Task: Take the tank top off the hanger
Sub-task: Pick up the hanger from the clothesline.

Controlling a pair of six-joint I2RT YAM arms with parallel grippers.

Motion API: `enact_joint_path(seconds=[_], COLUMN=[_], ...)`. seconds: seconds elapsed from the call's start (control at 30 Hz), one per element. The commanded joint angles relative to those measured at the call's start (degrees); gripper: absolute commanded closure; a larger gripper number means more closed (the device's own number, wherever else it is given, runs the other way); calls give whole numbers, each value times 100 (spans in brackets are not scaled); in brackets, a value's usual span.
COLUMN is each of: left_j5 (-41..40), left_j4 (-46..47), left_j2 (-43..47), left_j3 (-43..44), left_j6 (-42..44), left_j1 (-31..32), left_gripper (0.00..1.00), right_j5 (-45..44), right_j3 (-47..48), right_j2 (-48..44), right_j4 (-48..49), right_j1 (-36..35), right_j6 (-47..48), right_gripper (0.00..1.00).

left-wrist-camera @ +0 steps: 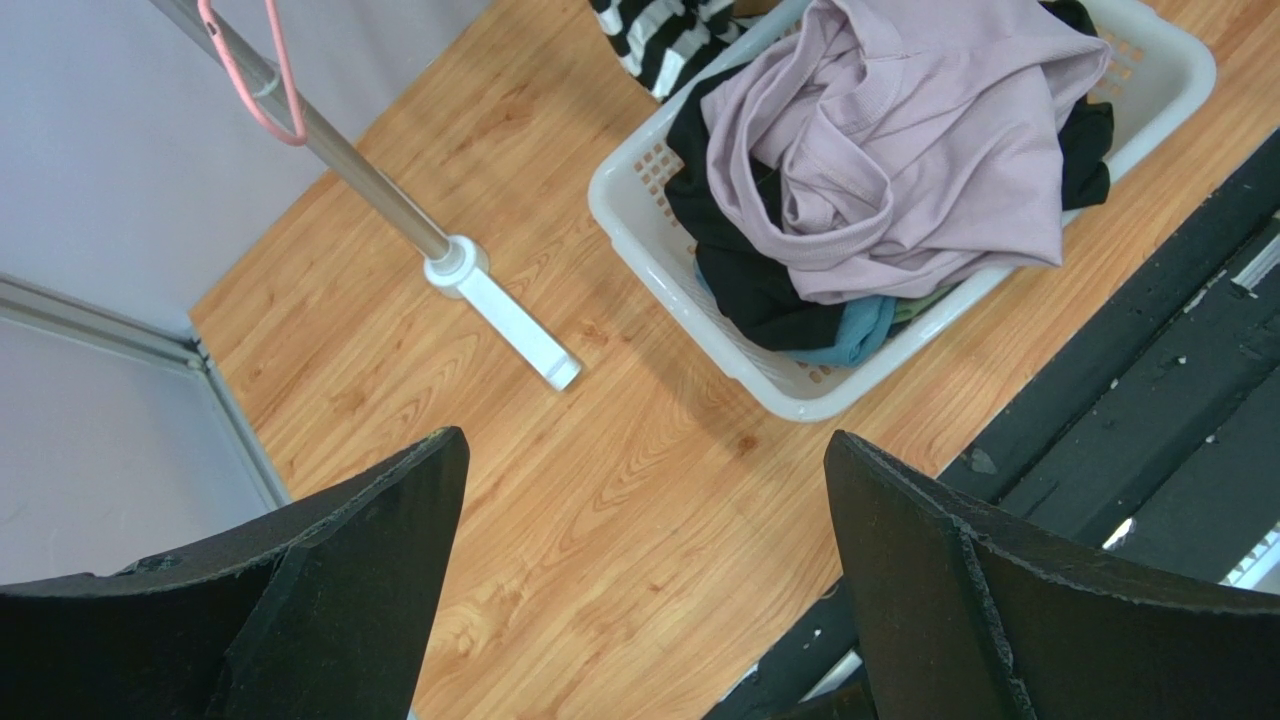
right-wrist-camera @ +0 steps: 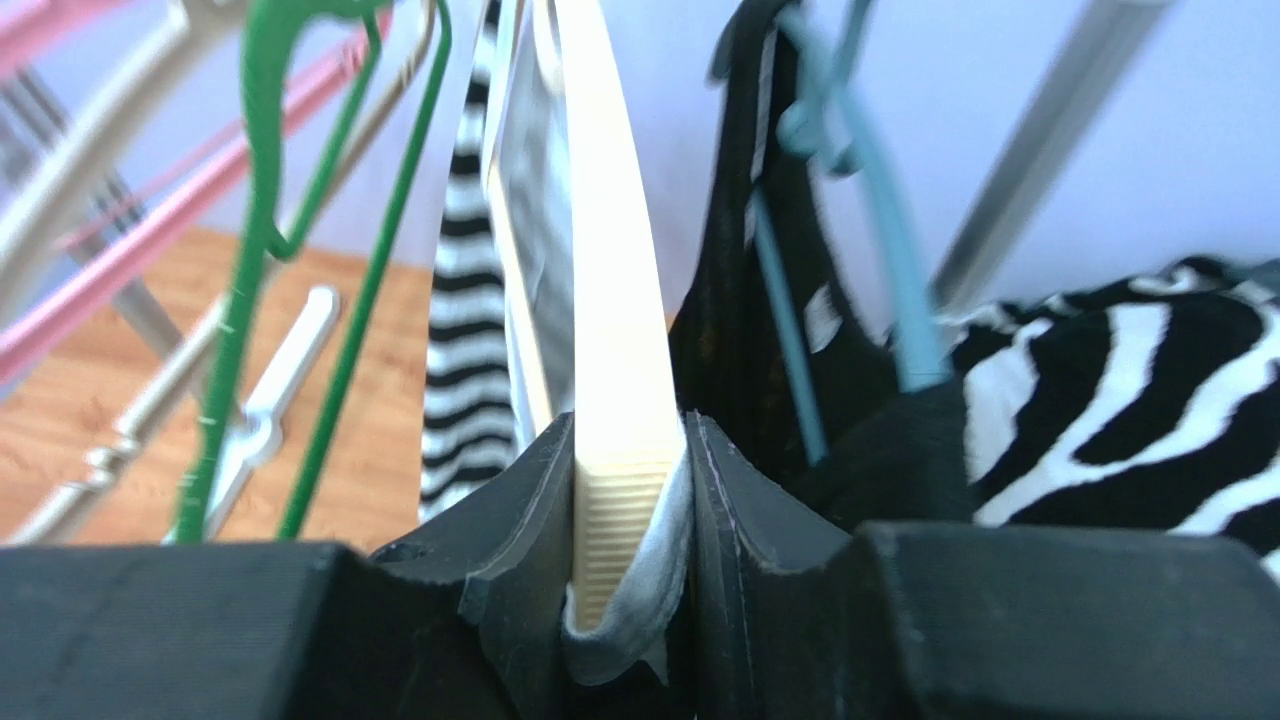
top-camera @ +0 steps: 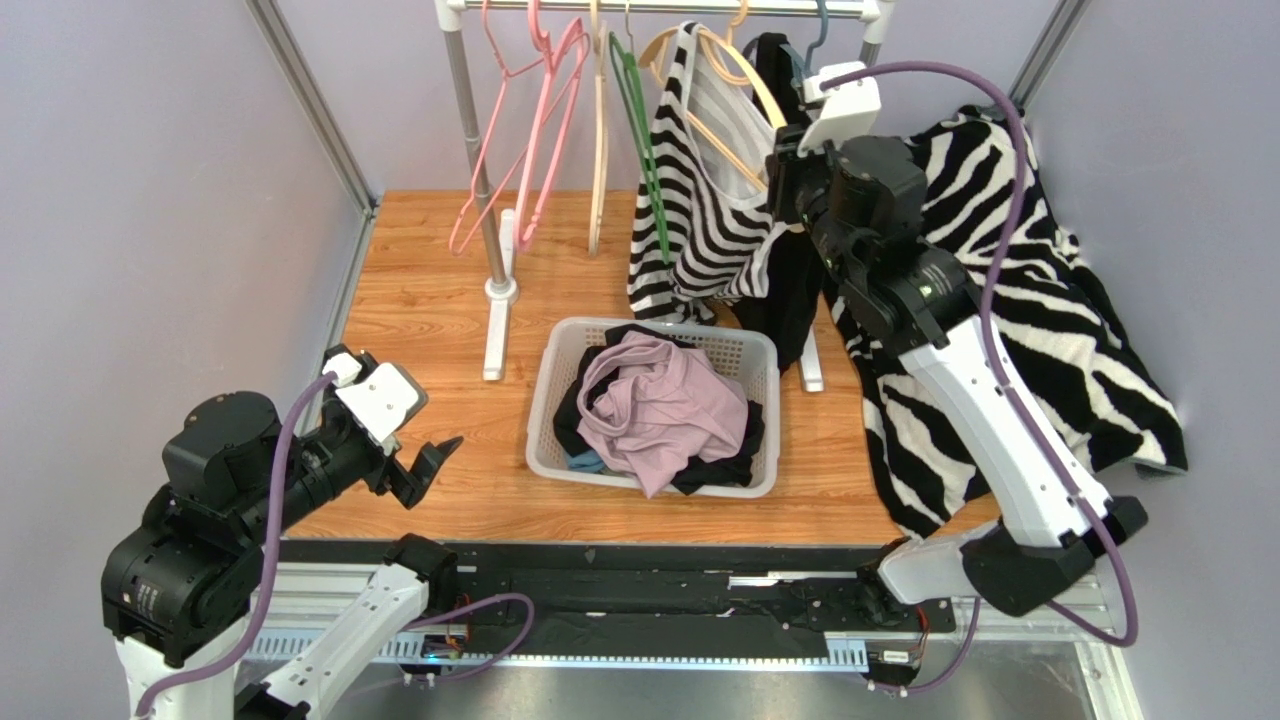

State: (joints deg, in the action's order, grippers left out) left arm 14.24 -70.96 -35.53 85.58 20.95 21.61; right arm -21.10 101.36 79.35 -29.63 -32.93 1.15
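The pale strap is still wrapped around the hanger arm's end (top-camera: 778,129) (right-wrist-camera: 625,561), so my right gripper will next swing away from the green hanger, then toward it, tip its fingers down and open.
A black-and-white striped tank top (top-camera: 694,195) hangs on a cream hanger (top-camera: 721,105) on the rack at the back. My right gripper (top-camera: 784,158) is raised to the hanger's right arm. In the right wrist view, the gripper (right-wrist-camera: 628,450) is shut on the cream hanger arm (right-wrist-camera: 613,300), with a pale strap of fabric (right-wrist-camera: 664,540) pinched against it. The striped cloth (right-wrist-camera: 458,345) hangs just behind. My left gripper (top-camera: 428,468) is open and empty, high over the table's front left; in the left wrist view (left-wrist-camera: 643,450) only bare wood lies between its fingers.
A white basket (top-camera: 564,353) of lilac and black clothes sits mid-table, also in the left wrist view (left-wrist-camera: 631,195). The rack pole (top-camera: 481,150) carries pink hangers (top-camera: 519,135) and a green hanger (top-camera: 639,120). A black garment (top-camera: 781,285) hangs beside the tank top. A zebra-print cloth (top-camera: 1052,315) covers the right side.
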Motion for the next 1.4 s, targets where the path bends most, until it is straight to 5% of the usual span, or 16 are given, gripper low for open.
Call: enact_joint_path(seconds=[0.0,0.3,0.53,0.77,0.93,1.07,1.37], left_j5=[26,26,26,0,35,26,35], left_j4=[56,21,29,47,65,56,12], left_j2=[11,28,20,46,55,55,64], left_j3=[125,178,213,178,178,187,240], left_j6=[50,58,85,102,85,85,85], left_j1=[-51,-69,-69,-69,-69,-69,-69], left_gripper=[3,3,3,3,3,3,3], right_j5=[-605,-316,326,809,1082,1354,1504], right_j3=[-300,-732,234,770,1157,1202,1096], right_j2=[-692,-869,106,564,669,748,862], right_j4=[1668,2005,170,-912,-1255,-1589,-2134], right_j1=[-108,-161,-161,-161,-153,-144,-47], right_j6=[438,606,123,-246,-369,-466,-616], right_gripper=[100,100,100,65,60,46,44])
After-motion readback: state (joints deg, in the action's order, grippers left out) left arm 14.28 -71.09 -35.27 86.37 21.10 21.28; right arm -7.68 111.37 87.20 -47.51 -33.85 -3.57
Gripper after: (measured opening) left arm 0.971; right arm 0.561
